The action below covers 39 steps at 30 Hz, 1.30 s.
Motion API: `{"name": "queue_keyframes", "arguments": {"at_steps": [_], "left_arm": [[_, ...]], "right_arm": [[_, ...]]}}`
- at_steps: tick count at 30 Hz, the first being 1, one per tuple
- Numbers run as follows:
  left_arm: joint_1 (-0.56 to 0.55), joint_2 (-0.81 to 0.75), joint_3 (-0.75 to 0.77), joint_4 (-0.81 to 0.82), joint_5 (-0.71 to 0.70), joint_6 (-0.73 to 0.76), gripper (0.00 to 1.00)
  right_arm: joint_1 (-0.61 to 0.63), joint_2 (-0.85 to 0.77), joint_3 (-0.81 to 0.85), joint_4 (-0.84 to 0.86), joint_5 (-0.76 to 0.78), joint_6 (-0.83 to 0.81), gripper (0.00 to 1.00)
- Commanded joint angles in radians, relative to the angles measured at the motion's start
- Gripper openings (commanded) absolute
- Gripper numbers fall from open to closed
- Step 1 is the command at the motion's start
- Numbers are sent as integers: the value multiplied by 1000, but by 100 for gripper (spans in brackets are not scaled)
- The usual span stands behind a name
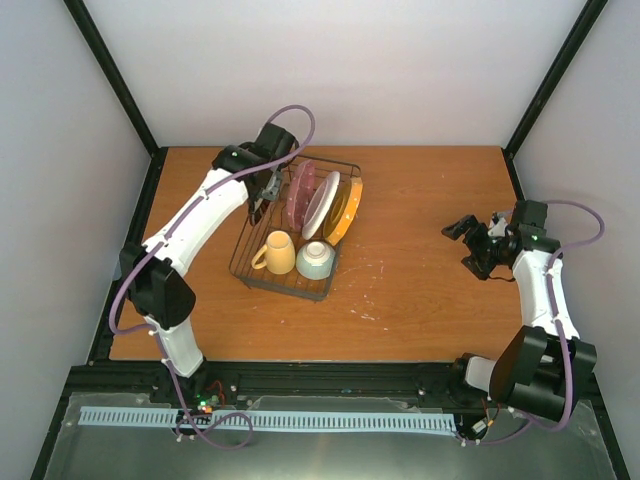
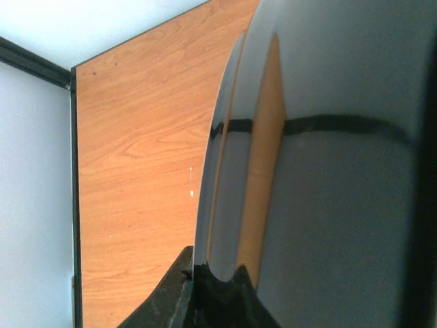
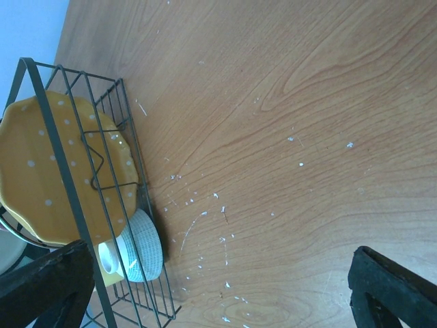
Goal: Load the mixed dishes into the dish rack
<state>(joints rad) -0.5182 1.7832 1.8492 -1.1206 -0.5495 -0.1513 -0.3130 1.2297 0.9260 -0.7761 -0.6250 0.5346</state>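
Note:
My left gripper must next go down toward the pink plate, to its right in the top view, and release the dark plate in the free gap alongside (image 1: 280, 207).
The dish rack (image 1: 288, 289) stands left of centre. Inside it the pink plate (image 1: 299, 194), the white plate (image 1: 321, 205) and the orange white-dotted plate (image 1: 346, 210) stand on edge. The yellow mug (image 1: 277, 252) and the pale mint-green bowl (image 1: 315, 260) sit at its near end. My left gripper (image 1: 266, 186) is at the rack's far left corner, shut on the rim of a glossy dark plate (image 2: 341, 205) that fills the left wrist view. My right gripper (image 1: 470, 246) is open and empty over the table on the right.
The right wrist view shows the rack (image 3: 72, 205), the orange plate (image 3: 48, 171) and the bowl (image 3: 140, 249) at the left, with wood table (image 3: 287, 137) speckled with white flecks between my fingers (image 3: 392, 287). Black frame posts and white walls enclose the table.

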Motion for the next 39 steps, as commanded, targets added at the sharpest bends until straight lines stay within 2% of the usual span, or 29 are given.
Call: {"name": "queue_keyframes", "arguments": {"at_steps": [1, 14, 24, 32, 33, 39], "left_arm": [[-5, -33, 13, 218, -64, 76, 1], [-5, 39, 71, 221, -16, 76, 1], [-6, 57, -34, 236, 29, 25, 1], [-6, 156, 10, 135, 22, -52, 1], [-6, 163, 14, 131, 23, -56, 4], [-6, 176, 27, 141, 18, -68, 40]], "right_arm": [[6, 13, -9, 28, -6, -7, 100], [5, 43, 8, 26, 0, -15, 100], [6, 68, 11, 28, -8, -26, 100], [5, 79, 13, 21, -10, -35, 100], [6, 81, 15, 20, -11, -35, 100], [5, 95, 35, 11, -10, -41, 100]]}}
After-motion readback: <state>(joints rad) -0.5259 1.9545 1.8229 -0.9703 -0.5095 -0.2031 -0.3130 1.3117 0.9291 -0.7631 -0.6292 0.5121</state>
